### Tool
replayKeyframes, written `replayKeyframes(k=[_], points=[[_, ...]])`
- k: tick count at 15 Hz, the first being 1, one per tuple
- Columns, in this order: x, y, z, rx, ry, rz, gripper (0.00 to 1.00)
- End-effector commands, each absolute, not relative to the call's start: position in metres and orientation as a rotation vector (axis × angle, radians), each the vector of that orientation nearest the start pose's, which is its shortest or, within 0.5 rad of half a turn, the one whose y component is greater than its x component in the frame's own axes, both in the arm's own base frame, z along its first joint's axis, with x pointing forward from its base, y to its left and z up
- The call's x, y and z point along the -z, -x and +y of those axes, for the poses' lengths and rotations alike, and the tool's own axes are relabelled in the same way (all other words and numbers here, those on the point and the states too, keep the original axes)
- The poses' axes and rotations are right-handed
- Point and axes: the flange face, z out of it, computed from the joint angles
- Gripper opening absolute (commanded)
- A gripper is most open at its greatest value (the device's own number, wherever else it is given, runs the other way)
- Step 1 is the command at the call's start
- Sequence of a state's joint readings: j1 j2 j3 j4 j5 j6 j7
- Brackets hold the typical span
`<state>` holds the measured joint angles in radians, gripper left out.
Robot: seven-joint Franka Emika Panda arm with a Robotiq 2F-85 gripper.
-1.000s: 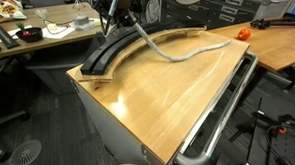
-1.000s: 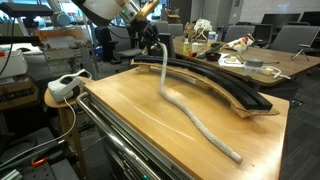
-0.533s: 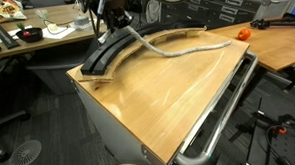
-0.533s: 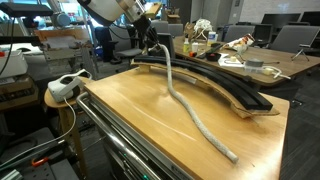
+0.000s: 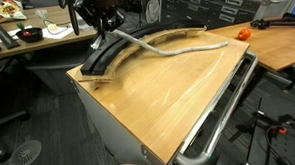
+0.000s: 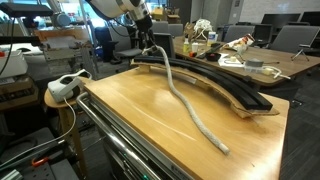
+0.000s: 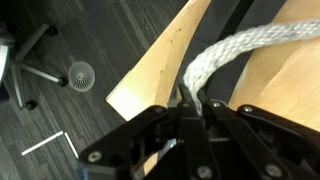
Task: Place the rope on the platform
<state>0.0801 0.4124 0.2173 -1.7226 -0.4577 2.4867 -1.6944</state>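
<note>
My gripper still has the rope's end above the platform, so next it will shift toward the platform's end [image 5: 94, 66] and lower over the black part of the platform.
The pale grey rope [image 5: 179, 51] trails from the platform across the wooden tabletop; in an exterior view the rope [image 6: 195, 117] snakes toward the table's near edge. The black arc-shaped platform [image 5: 101, 56] with light wooden edging curves along the table's far side, and the platform [image 6: 235, 92] also shows from the other side. My gripper [image 5: 108, 29] hangs over one end of the platform, shut on the rope's end, and the gripper [image 6: 150, 45] holds that end lifted. In the wrist view the braided rope [image 7: 235, 50] rises from between the shut gripper [image 7: 193, 103], over the platform's black strip [image 7: 228, 22].
A metal rail [image 5: 222, 106] runs along the table's side. An orange object [image 5: 243, 34] sits on the neighbouring desk. A white VR headset [image 6: 65, 85] lies beside the table, and cluttered desks stand behind. A chair base [image 7: 30, 65] is on the floor below.
The gripper has carried the rope's end further along toward the platform's end, and the rope's tail has been dragged across the tabletop after it. The grip stays shut.
</note>
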Motion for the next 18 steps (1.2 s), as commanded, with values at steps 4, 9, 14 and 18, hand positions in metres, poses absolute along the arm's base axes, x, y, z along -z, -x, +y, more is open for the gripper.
replayKeyframes(k=[4,9,14,18], points=[[-0.395,-0.667,0.208,-0.168,-0.928,2.820,0.02],[-0.393,-0.671,0.206,-0.080,-0.866,2.905,0.02],[-0.394,-0.679,0.220,-0.102,-0.849,2.873,0.02],[-0.387,-0.688,0.230,-0.100,-0.847,2.894,0.02]])
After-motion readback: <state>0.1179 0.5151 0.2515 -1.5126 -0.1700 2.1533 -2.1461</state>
